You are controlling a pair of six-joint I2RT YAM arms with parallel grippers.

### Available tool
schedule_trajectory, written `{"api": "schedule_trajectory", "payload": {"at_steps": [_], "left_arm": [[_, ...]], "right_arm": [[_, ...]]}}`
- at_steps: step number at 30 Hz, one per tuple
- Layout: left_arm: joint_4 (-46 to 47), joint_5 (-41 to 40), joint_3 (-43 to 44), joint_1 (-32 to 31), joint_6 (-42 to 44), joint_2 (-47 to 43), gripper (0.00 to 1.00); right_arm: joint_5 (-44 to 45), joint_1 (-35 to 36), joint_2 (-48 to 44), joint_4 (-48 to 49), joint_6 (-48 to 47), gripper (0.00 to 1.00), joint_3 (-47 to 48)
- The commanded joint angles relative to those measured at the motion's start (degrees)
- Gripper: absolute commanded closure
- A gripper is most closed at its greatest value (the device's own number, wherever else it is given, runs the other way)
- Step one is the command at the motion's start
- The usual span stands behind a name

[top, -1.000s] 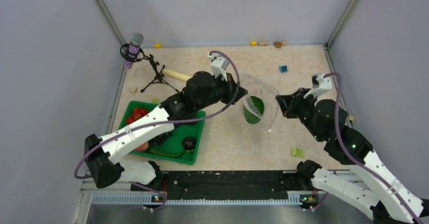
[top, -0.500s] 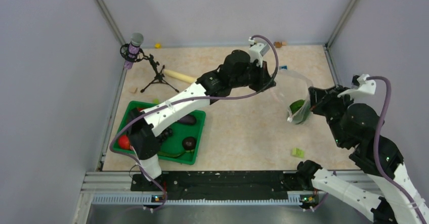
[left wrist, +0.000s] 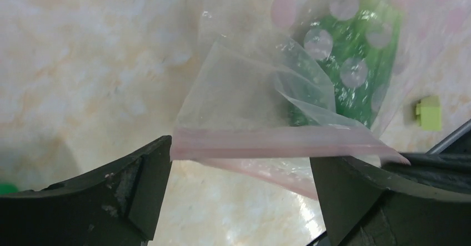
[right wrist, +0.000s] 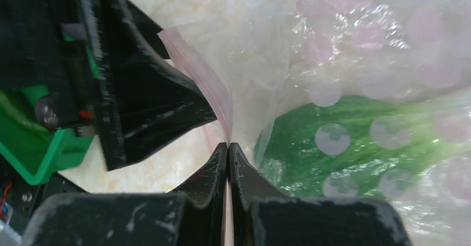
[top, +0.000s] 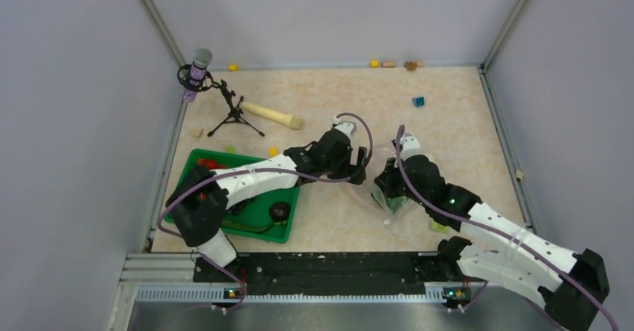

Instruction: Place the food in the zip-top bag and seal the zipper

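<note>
The dark round fruit [top: 279, 211] is still unbagged in the green tray, and I need to pull my left gripper back from the bag [top: 376, 196] before I lower the gripper around the fruit.
The clear zip-top bag [top: 376, 196] lies on the table between my two grippers, with green bok choy [right wrist: 344, 146] inside it. In the left wrist view its pink zipper [left wrist: 277, 142] runs across the gap of my left gripper [left wrist: 239, 165], which stands wide open and grips nothing. My right gripper [right wrist: 228, 145] is shut on the pink zipper edge [right wrist: 206, 88], right beside the left gripper [top: 362, 168]. From above, the right gripper [top: 383, 187] sits low over the bag. Red tomatoes [top: 208, 164] and a dark round fruit [top: 279, 211] rest in the green tray [top: 258, 231].
A pale yellow microphone [top: 273, 114] and another microphone on a tripod [top: 199, 68] are at the back left. Small blocks are scattered: blue [top: 419, 101], yellow [top: 274, 151], green [left wrist: 428, 113] just beside the bag. More small pieces line the back wall [top: 389, 63].
The bag, held up in the air between both grippers, has come down to the middle of the table. My left gripper has opened and let go of it; the right stays shut.
</note>
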Motion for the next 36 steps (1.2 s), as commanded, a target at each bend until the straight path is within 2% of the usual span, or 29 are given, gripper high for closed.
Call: {"api": "schedule_trajectory", "payload": {"at_steps": [1,8,12,16,21,26,36], "left_arm": [[0.8,-4.5,-5.0,-0.1,-3.9,-11.7,0.03],[-4.7,-7.3,-16.6,-0.7,-6.8,-26.3,0.03],[-13.2,-17.6,-20.4,-0.6,-12.4,-33.8,0.03],[-23.2,-27.5,-23.1,-0.6,-20.0,-39.3,0.03],[-32.3,-33.0,-24.4,-0.4,-26.3,-43.4,0.03],[-36.6,-33.7,-26.9,0.2,-31.9,-45.5,0.03],[-32.3,-30.5,-32.7,1.7,-35.6,-48.3,0.03]], "right_arm": [[-9.4,-0.4,0.4,17.3,3.4,1.0,-3.1],[-3.8,-0.4,-9.9,25.0,4.5,1.0,-11.9],[0.5,-0.4,-14.5,25.7,4.1,1.0,-15.1],[0.2,-0.4,-14.7,25.4,3.6,1.0,-15.4],[-0.8,-0.4,-10.6,25.9,3.7,1.0,-15.2],[-1.4,-0.3,-8.4,26.4,3.7,1.0,-15.0],[-0.6,-0.4,-9.9,26.0,3.7,1.0,-15.4]]}}
